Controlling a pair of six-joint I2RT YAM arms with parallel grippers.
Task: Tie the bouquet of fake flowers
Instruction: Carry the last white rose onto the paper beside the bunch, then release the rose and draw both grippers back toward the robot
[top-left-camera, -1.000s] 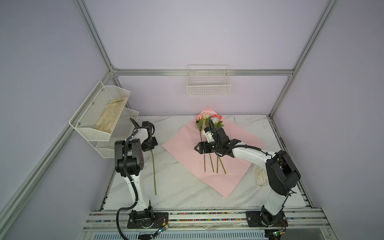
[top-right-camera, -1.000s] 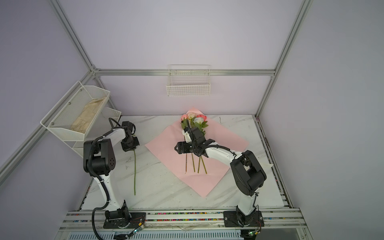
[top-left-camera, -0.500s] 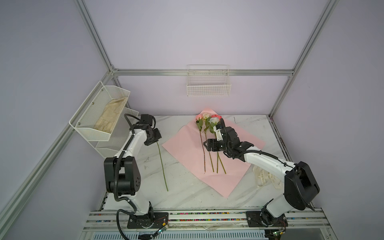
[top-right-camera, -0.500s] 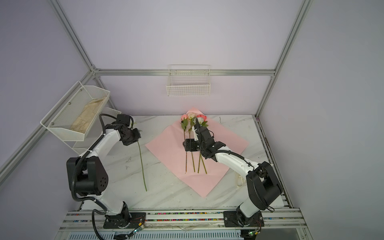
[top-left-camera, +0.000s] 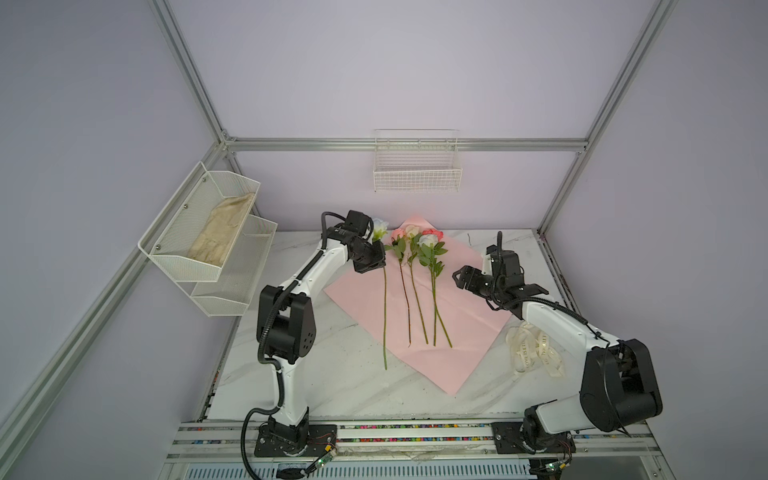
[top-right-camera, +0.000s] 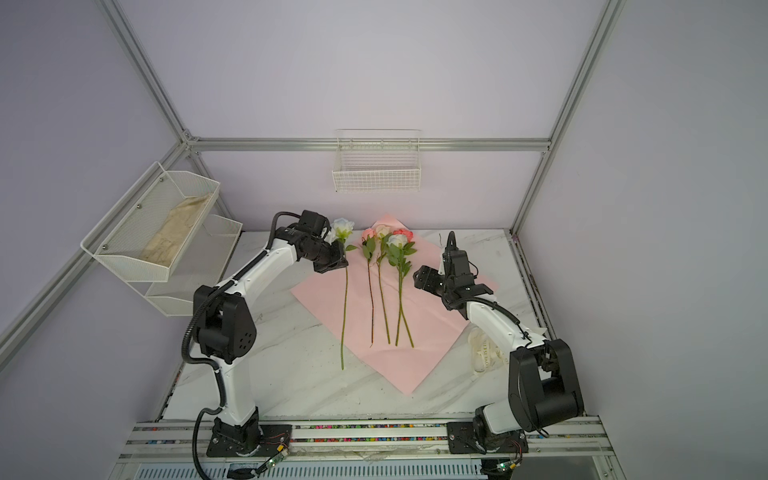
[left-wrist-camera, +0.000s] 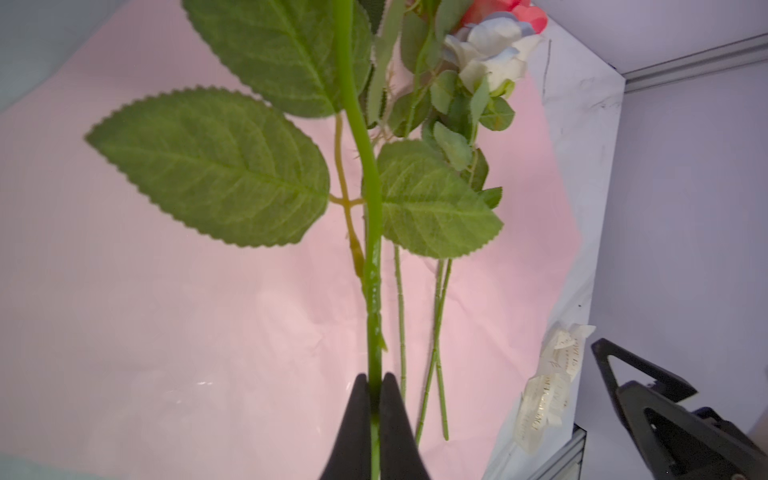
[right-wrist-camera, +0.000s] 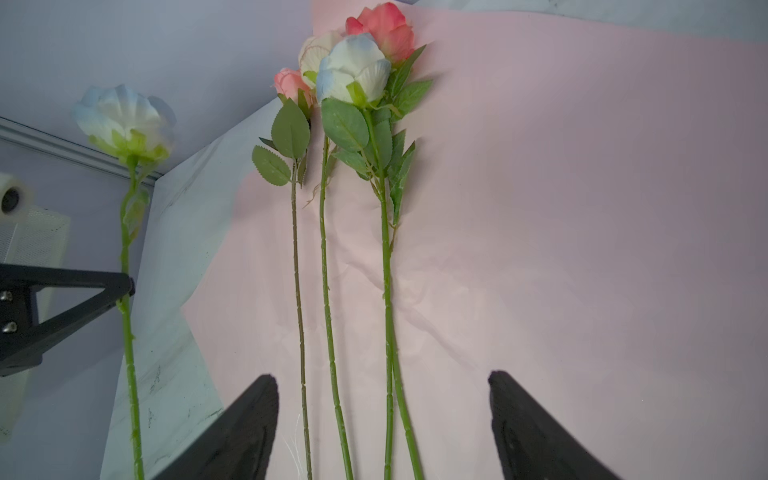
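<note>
This rose still hangs apart, so I will next move my left gripper across toward the other roses. I will lower this rose's stem onto the cream rose's stem (top-left-camera: 415, 276) (left-wrist-camera: 400, 284) and then release it.
A pink sheet of wrap paper (top-left-camera: 465, 328) (top-right-camera: 424, 332) lies flat on the marble table. Several fake roses (top-left-camera: 419, 249) (top-right-camera: 390, 245) (right-wrist-camera: 357, 70) lie side by side on it, heads toward the back wall. My left gripper (top-left-camera: 376, 259) (top-right-camera: 338, 259) (left-wrist-camera: 374, 378) is shut on the stem of a pale blue-white rose (top-left-camera: 380, 228) (top-right-camera: 343, 227) (right-wrist-camera: 124, 116). It holds that rose over the paper's left edge, just left of the others. My right gripper (top-left-camera: 459, 276) (top-right-camera: 419, 276) (right-wrist-camera: 382, 378) hangs open over the paper's right part, holding nothing.
A cream ribbon with printed letters (top-left-camera: 534, 349) (top-right-camera: 484, 351) (left-wrist-camera: 544, 399) lies bunched on the table, right of the paper. A white mesh shelf (top-left-camera: 208, 232) holding a cloth hangs on the left wall. A wire basket (top-left-camera: 417, 174) hangs on the back wall.
My left arm has carried the blue-white rose rightward from the table's left side to the paper's left edge. My right gripper has drawn back to the right, away from the laid roses.
</note>
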